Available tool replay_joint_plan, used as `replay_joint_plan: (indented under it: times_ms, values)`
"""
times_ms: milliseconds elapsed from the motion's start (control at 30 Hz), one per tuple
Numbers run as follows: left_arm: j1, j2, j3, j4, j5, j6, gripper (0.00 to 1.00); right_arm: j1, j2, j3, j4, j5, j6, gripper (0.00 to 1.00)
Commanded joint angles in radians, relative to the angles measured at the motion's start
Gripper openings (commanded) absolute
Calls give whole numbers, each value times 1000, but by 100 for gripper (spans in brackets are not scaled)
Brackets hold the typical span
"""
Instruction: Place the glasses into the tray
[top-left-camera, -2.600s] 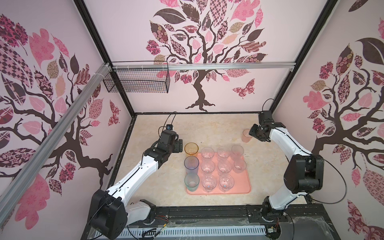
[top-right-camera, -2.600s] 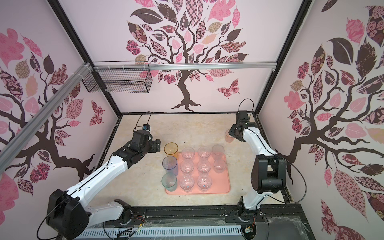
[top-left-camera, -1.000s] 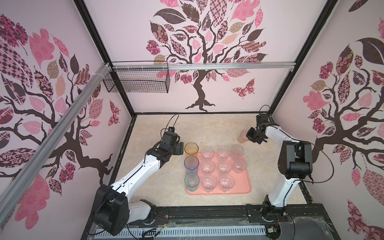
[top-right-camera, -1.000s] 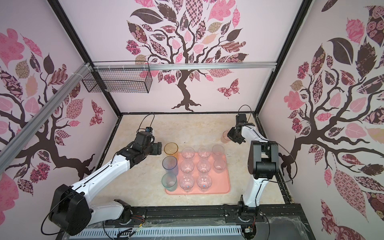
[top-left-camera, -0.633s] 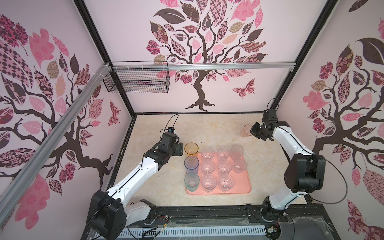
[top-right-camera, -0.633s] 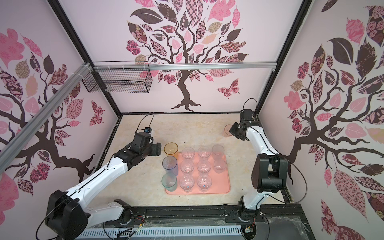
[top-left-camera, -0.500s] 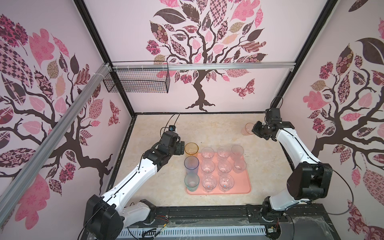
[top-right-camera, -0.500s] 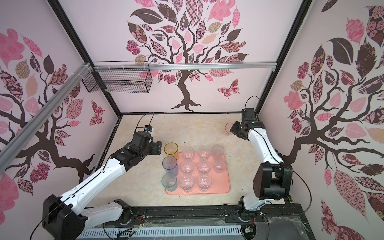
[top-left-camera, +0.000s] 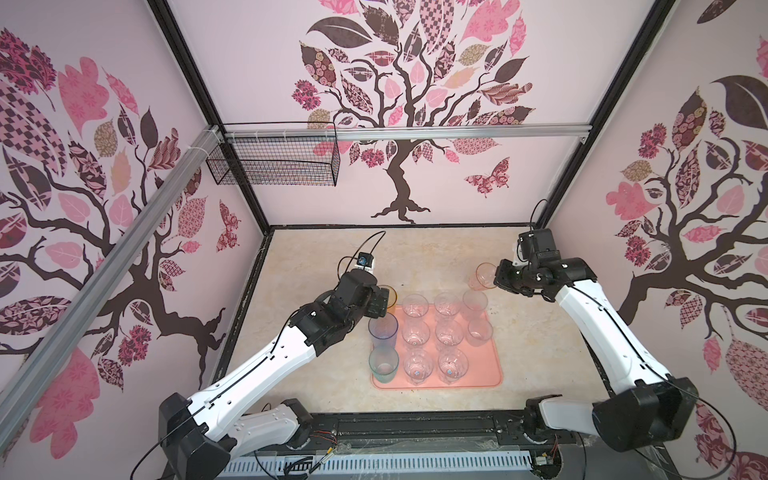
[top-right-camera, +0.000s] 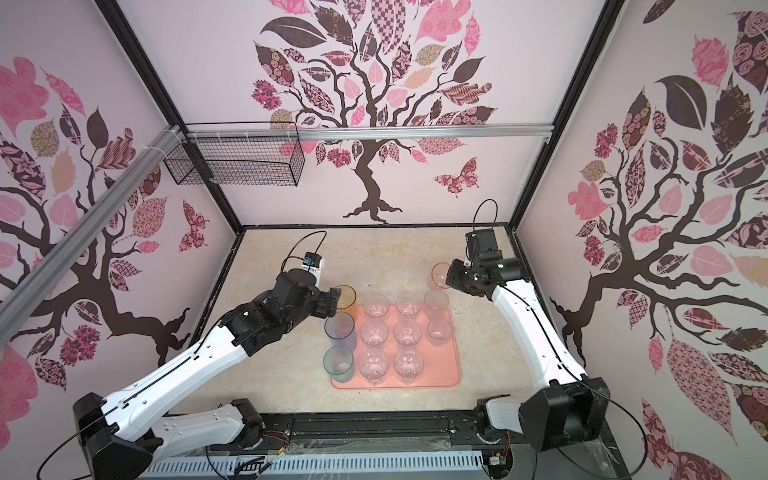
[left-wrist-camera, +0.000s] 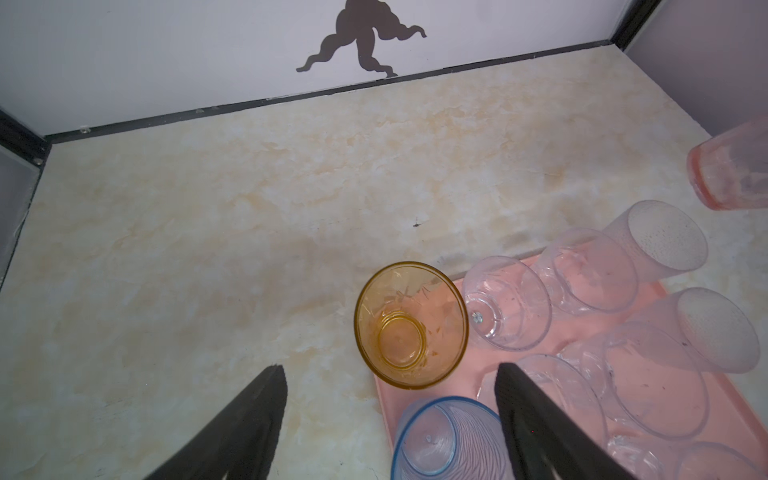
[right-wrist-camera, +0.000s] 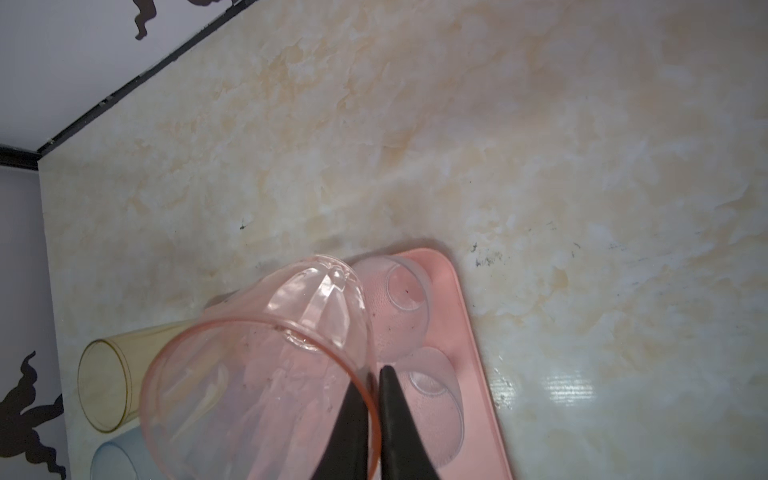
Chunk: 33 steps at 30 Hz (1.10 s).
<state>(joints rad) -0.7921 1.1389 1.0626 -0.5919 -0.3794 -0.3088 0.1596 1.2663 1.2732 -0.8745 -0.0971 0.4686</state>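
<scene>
The right gripper moves back over the tray's near corner (top-left-camera: 483, 368) next, since it stands bare beside the clear glasses, then lowers and releases the pinkish-orange glass.
The salmon-pink tray (top-left-camera: 487, 368) lies mid-table and holds several clear glasses (top-left-camera: 449, 332). Along its left edge stand a teal glass (top-left-camera: 383, 365), a tall blue-grey glass (top-left-camera: 382, 328) and an amber glass (left-wrist-camera: 411, 326) at the far left corner. My left gripper (left-wrist-camera: 389, 370) is open, just above and short of the amber glass, holding nothing. My right gripper (right-wrist-camera: 372, 374) is shut on the rim of a pinkish-orange glass (right-wrist-camera: 257, 365), one finger inside and one outside. That glass (top-left-camera: 484, 276) hangs tilted just beyond the tray's far right corner.
A black wire basket (top-left-camera: 274, 160) hangs on the back wall at the upper left. Cage walls close the beige marble table (top-left-camera: 436, 253) on three sides. A black rail (top-left-camera: 415, 428) carries both arm bases along the front edge.
My right arm has swung its elbow outward and brought the pinkish-orange glass slightly nearer the tray. My left gripper has edged toward the amber glass, still open.
</scene>
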Motion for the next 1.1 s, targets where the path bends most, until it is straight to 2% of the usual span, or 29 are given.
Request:
replay_joint_plan:
  times_ms: [0,200,500,667,933,1067]
  values:
    - [-68,-13,49,-25,-60,-40,83,13,-98,-41,-86,-14,2,10]
    - [-186,5,57,-45,-119,-58,83,21,-210,-134,-158,-74,10,10]
    - [-289,55,29,-14,-144,-108,83,43,-272,-253,-248,-12,-6,9]
    - [-307,78,24,-7,-143,-120,83,64,-291,-317,-250,9,11,9]
    - [-307,84,-8,20,-135,-126,83,218,-287,-397,-227,76,118,10]
    - [-308,84,-19,29,-133,-124,83,235,-291,-443,-201,82,142,10]
